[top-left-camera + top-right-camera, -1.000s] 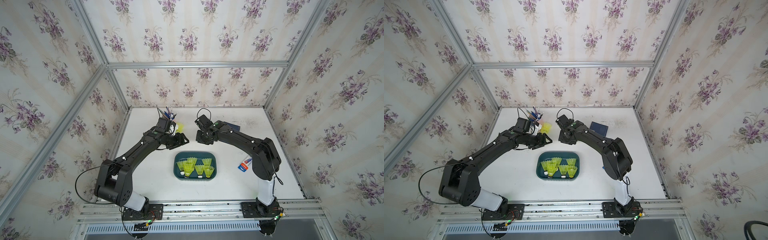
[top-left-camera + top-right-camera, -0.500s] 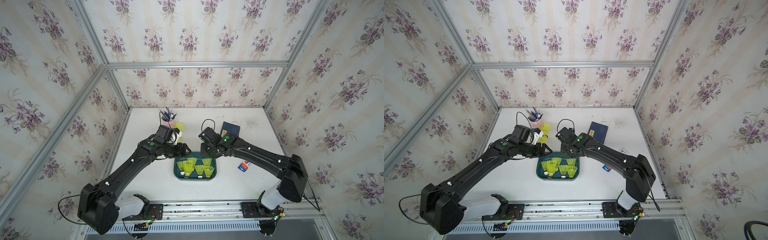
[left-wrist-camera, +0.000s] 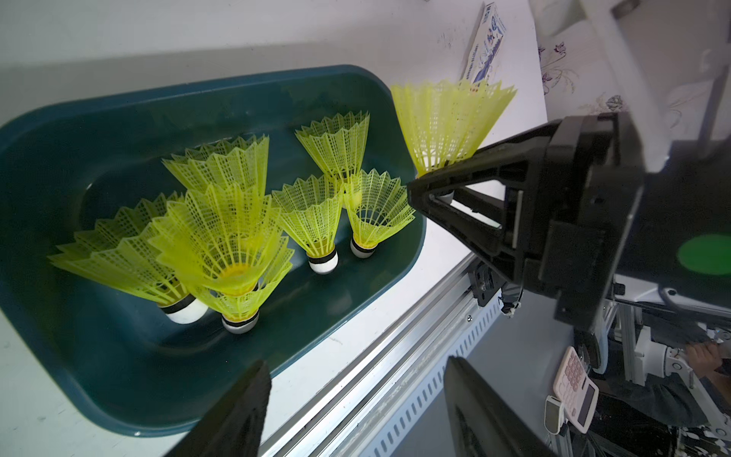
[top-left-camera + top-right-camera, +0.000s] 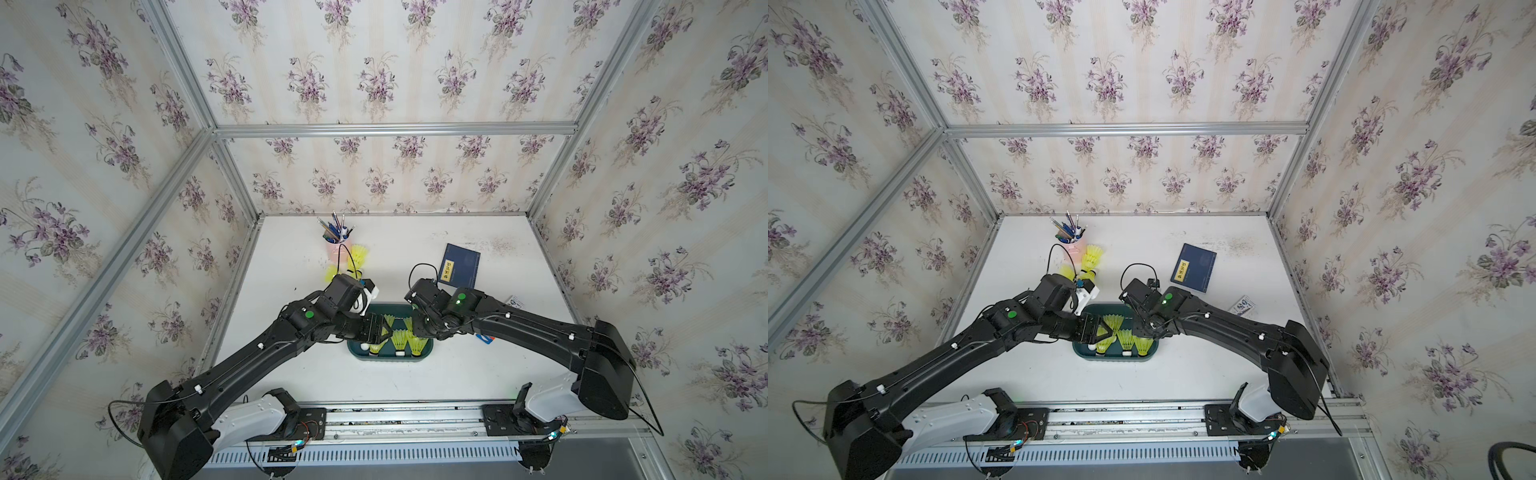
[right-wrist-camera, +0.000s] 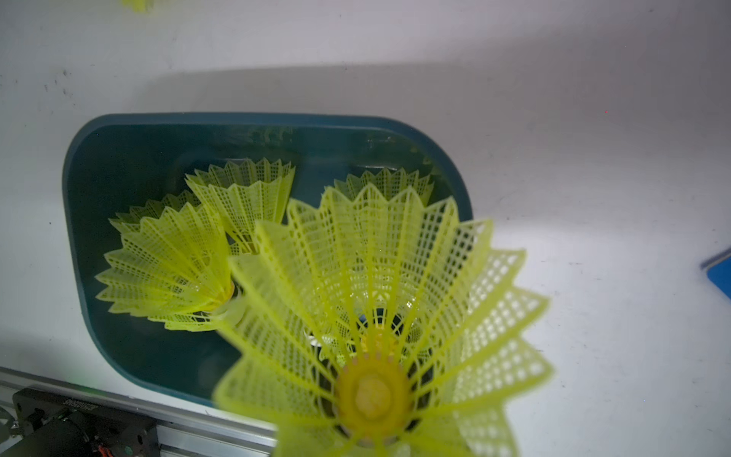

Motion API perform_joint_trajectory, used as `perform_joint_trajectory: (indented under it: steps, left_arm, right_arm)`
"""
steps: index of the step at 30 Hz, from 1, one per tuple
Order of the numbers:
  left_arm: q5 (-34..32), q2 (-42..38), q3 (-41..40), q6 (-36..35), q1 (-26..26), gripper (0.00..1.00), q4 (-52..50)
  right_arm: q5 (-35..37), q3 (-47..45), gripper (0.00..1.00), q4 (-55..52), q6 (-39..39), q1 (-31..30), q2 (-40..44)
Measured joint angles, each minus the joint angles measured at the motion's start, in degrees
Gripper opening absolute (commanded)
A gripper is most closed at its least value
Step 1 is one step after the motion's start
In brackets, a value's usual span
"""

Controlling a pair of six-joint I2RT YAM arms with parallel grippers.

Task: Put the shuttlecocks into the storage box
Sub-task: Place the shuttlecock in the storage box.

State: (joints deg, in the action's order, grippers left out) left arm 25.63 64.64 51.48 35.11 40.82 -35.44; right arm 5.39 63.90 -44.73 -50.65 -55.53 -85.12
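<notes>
My right gripper brings the held shuttlecock down toward the endmost cone on the packet's side next and releases the shuttlecock's base, since the shuttlecock still hangs above the box's rim.
The dark teal storage box lies near the table's front edge and holds several neon yellow shuttlecocks, lying with their cones toward the back and their white tips toward the front. My right gripper hangs over the box's right end, shut on the base of one shuttlecock. That cone fills the right wrist view and hides the fingers. My left gripper is over the box's left part, open, with nothing between its fingers. Loose shuttlecocks lie on the table by the pen cup.
A pink pen cup stands at the back left, and a navy book lies at the back right. A small blue and white packet rests right of the box. The metal rail runs just in front of the box.
Both arms have swung from the back of the table toward the front, over the box. The right one brought its shuttlecock along. The left jaws stayed open.
</notes>
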Motion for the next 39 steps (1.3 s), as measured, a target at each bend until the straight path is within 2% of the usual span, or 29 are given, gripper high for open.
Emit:
perform_joint_trajectory:
  steps: [7, 20, 32, 39]
  left_arm:
    - [-2.5, 0.9, -0.2, 1.4, 3.2, 0.73, 0.8]
    - [-3.5, 3.0, 0.4, 3.0, 4.2, 0.73, 2.1]
    - [-4.4, 3.1, 0.6, 3.2, 4.3, 0.73, 2.3]
    - [-4.4, 3.1, 0.6, 3.2, 4.3, 0.73, 2.3]
  right_arm:
    - [-0.1, -0.9, 0.16, 1.2, 0.2, 0.0, -1.6]
    - [-0.3, -1.1, 0.19, 1.7, 1.7, -0.1, -2.9]
    - [-0.9, -0.4, 0.42, 0.0, 4.1, -2.1, -3.1]
    - [0.4, 1.7, 0.43, -3.3, 4.1, -2.1, -0.6]
